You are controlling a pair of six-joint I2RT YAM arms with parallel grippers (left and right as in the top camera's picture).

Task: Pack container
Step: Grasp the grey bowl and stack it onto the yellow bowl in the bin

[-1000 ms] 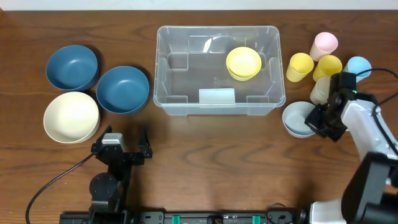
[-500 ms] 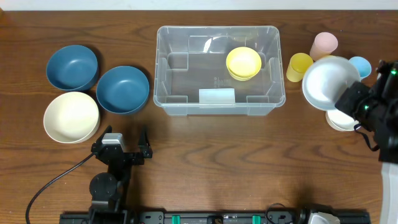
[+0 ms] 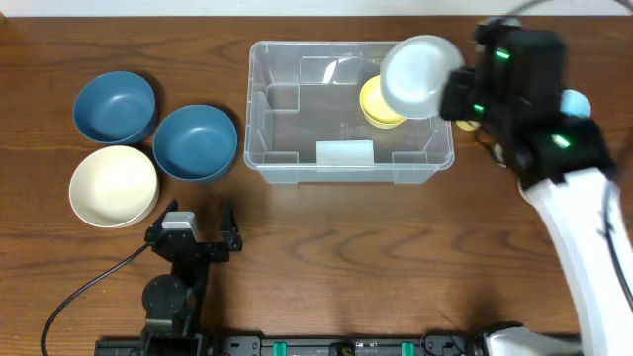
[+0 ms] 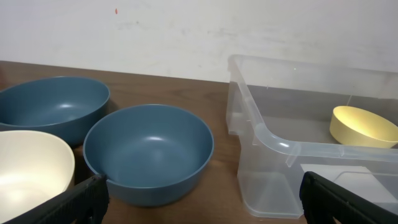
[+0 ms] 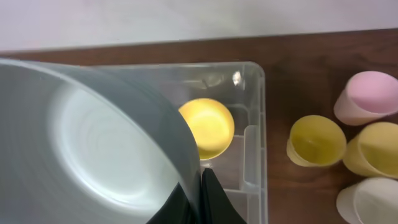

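The yellow bowl (image 3: 374,103) (image 5: 208,127) lies open and empty, so my right gripper next needs to go to the left in the overhead view and down over it for the release.
The container (image 3: 259,111) is a large clear bin at the middle back of the table, with a yellow bowl (image 3: 373,105) lying in its right half. My right gripper (image 3: 458,91) is shut on the rim of a pale grey-white bowl (image 3: 419,74), held tilted above the bin's right rear corner. In the right wrist view that bowl (image 5: 99,149) fills the left side, my gripper (image 5: 200,186) pinches its edge, and the yellow bowl (image 5: 210,127) and the bin's rim (image 5: 261,84) show beyond. My left gripper (image 3: 195,225) stands open and empty near the table's front.
Two blue bowls (image 3: 115,106) (image 3: 195,141) and a cream bowl (image 3: 113,185) sit left of the bin. Right of it stand cups: yellow (image 5: 316,140), pink (image 5: 367,99), a second yellow (image 5: 375,149) and cream (image 5: 368,199). A blue cup (image 3: 575,102) shows behind my right arm.
My right gripper has lifted the pale bowl from the table at the right and carried it left to above the bin's right rear corner. The left arm has not moved.
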